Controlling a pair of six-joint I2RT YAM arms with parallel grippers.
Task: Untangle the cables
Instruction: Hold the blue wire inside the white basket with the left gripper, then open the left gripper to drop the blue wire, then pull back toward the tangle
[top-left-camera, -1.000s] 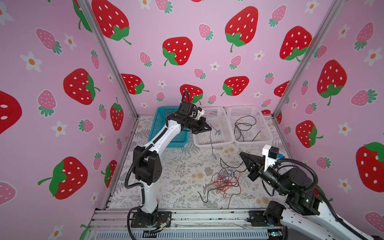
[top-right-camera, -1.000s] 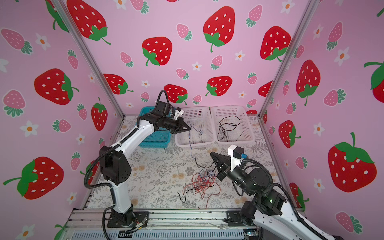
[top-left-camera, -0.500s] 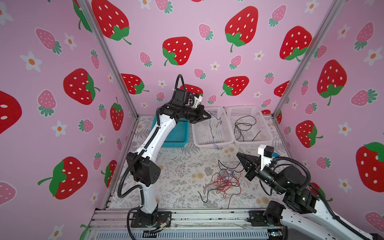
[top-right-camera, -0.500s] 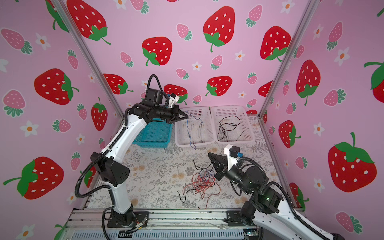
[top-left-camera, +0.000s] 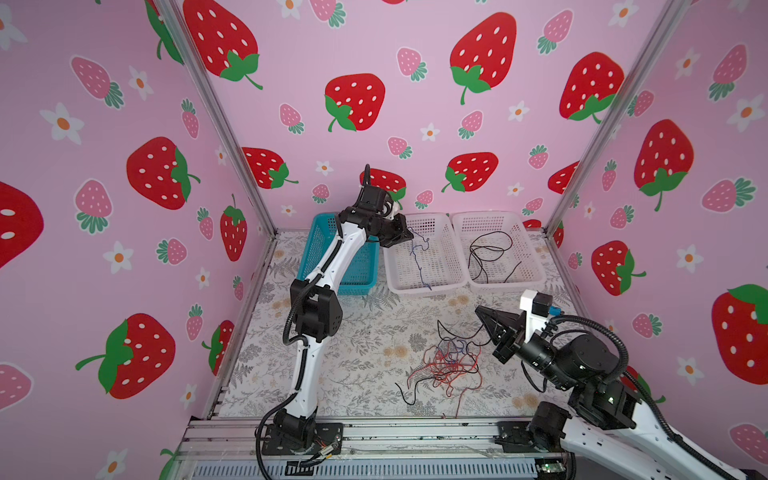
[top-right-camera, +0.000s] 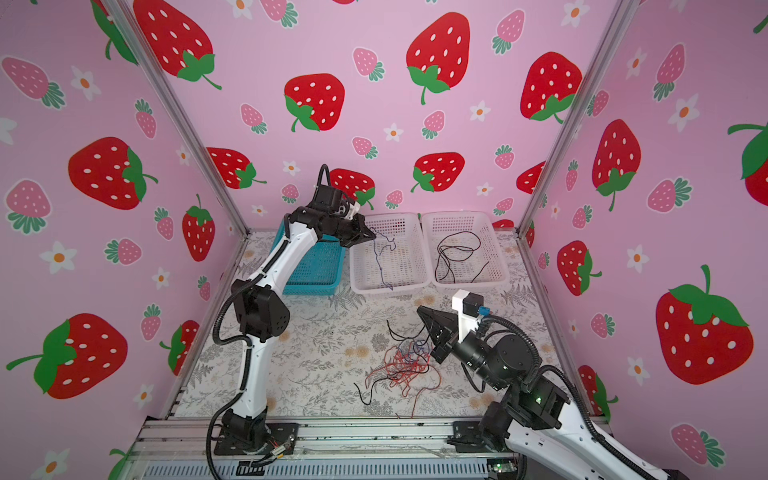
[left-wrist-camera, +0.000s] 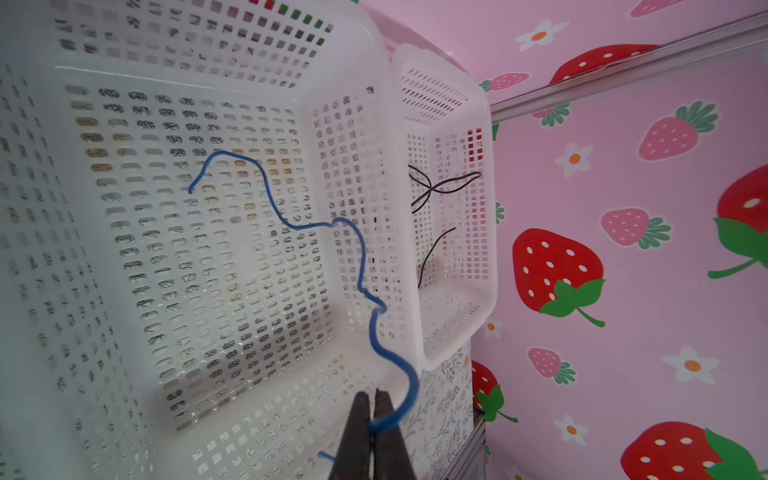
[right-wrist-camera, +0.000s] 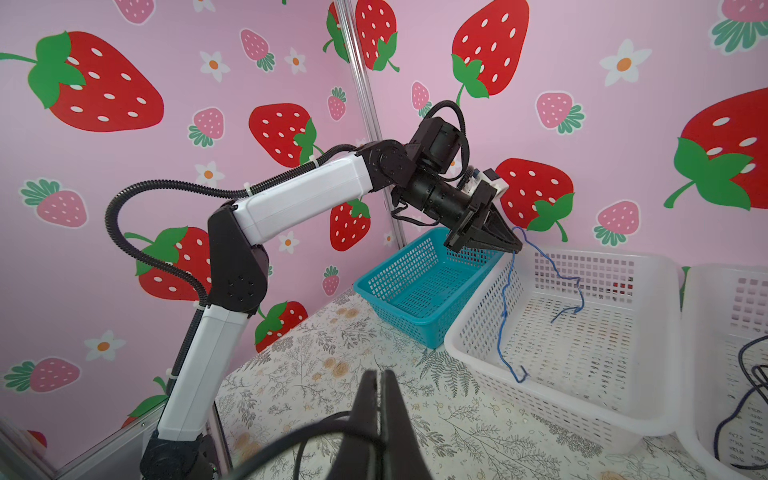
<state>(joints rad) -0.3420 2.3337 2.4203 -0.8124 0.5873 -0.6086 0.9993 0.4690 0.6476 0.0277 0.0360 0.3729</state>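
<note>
My left gripper shifts slightly toward the teal basket next and releases the blue cable (left-wrist-camera: 361, 266) over the middle white basket (left-wrist-camera: 212, 264), since both cable parts already end inside it.
My left gripper (top-left-camera: 411, 239) (left-wrist-camera: 372, 399) is shut on a thin blue cable (left-wrist-camera: 361, 266) and holds it over the middle white basket (top-left-camera: 428, 291). The blue cable (right-wrist-camera: 505, 307) hangs from the shut jaws in two strands, both ending inside that basket. A tangle of red, blue and black cables (top-left-camera: 449, 365) (top-right-camera: 405, 365) lies on the floral table at the front right. Just beyond it and above the table, my right gripper (top-left-camera: 478, 309) (right-wrist-camera: 380, 376) is shut on a black cable (right-wrist-camera: 291, 440) that trails back toward the tangle.
A second white basket (top-left-camera: 507, 286) at the back right holds a loose black cable (top-left-camera: 490, 253). A teal basket (top-left-camera: 357, 266) stands at the back left, under my left arm. Pink strawberry walls close in three sides, and an aluminium rail (top-left-camera: 415, 432) runs along the front.
My left gripper rose with the blue cable and then came partway down, so the cable's end left the table and now hangs in the middle basket. The right gripper has barely moved.
</note>
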